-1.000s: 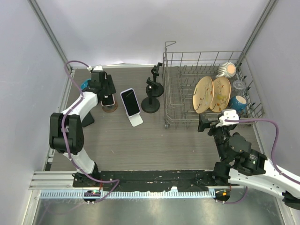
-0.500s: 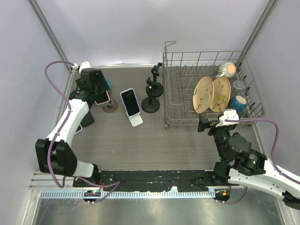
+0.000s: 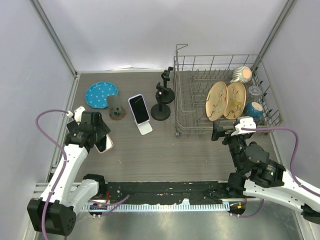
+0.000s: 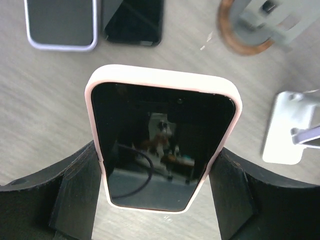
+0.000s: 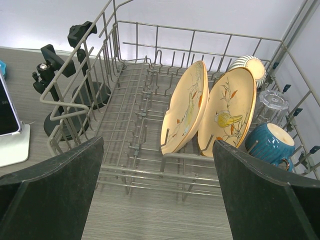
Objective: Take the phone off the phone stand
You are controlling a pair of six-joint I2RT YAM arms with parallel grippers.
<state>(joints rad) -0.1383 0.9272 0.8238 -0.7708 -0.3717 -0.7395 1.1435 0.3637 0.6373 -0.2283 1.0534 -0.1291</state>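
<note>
The robot's left gripper should move down and bring the phone flat onto that clear patch (image 3: 110, 156) to release it, because the tabletop beside the lavender-cased and black phones is bare.
My left gripper (image 3: 101, 141) is shut on a phone in a pale pink case (image 3: 105, 144), held by its long edges low over the left side of the table. In the left wrist view the phone (image 4: 160, 150) lies screen-up between my fingers (image 4: 75, 192). The grey stand on a brown round base (image 3: 117, 111) stands empty at the back left; it also shows in the left wrist view (image 4: 250, 30). A second phone (image 3: 138, 108) leans on a white stand (image 3: 145, 128). My right gripper (image 3: 222, 132) is open and empty in front of the dish rack (image 5: 125, 165).
A lavender-cased phone (image 4: 60, 22) and a black phone (image 4: 132, 22) lie flat on the table beyond my left gripper. A blue dotted plate (image 3: 101, 95) is at the back left. Two black stands (image 3: 162, 102) stand beside the wire rack (image 3: 220, 65), which holds plates and cups.
My left gripper lifted the pink-cased phone off the brown-based stand and carried it left and toward the near side of the table. The stand is now bare. The right arm has not moved.
</note>
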